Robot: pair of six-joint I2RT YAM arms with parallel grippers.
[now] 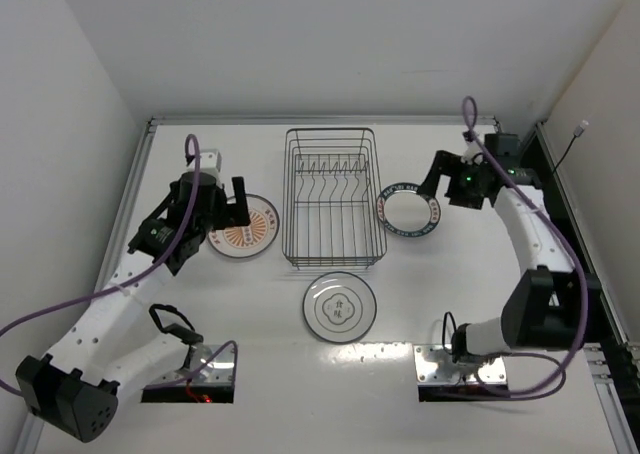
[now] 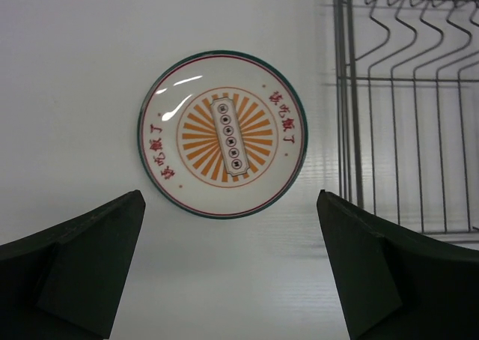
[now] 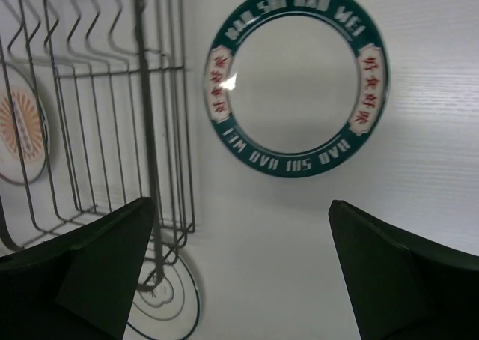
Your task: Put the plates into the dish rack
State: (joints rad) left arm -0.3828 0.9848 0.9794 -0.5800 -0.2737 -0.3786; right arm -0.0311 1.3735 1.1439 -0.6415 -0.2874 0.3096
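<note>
My right gripper is above the plate with the blue-green rim, which lies flat below. It will go down next and tilt its fingers nearly level to close over the plate's edge away from the rack.
The dish rack (image 1: 331, 196) stands empty mid-table; it also shows in the left wrist view (image 2: 408, 108) and the right wrist view (image 3: 97, 108). The orange sunburst plate (image 1: 246, 226) lies flat left of it, seen whole in the left wrist view (image 2: 222, 134). My left gripper (image 1: 238, 205) is open and empty, hovering above this plate's left side (image 2: 230, 269). The blue-green rimmed plate (image 1: 408, 210) lies flat right of the rack (image 3: 296, 89). My right gripper (image 1: 432, 188) is open and empty above its right edge (image 3: 241, 269). The ringed plate (image 1: 340, 306) lies flat in front of the rack.
White walls close in the table at the back and both sides. A raised rail (image 1: 340, 120) runs along the far table edge. Two metal base plates (image 1: 190, 379) (image 1: 455, 364) sit at the near edge, with purple cables (image 1: 100, 299) looping off the arms.
</note>
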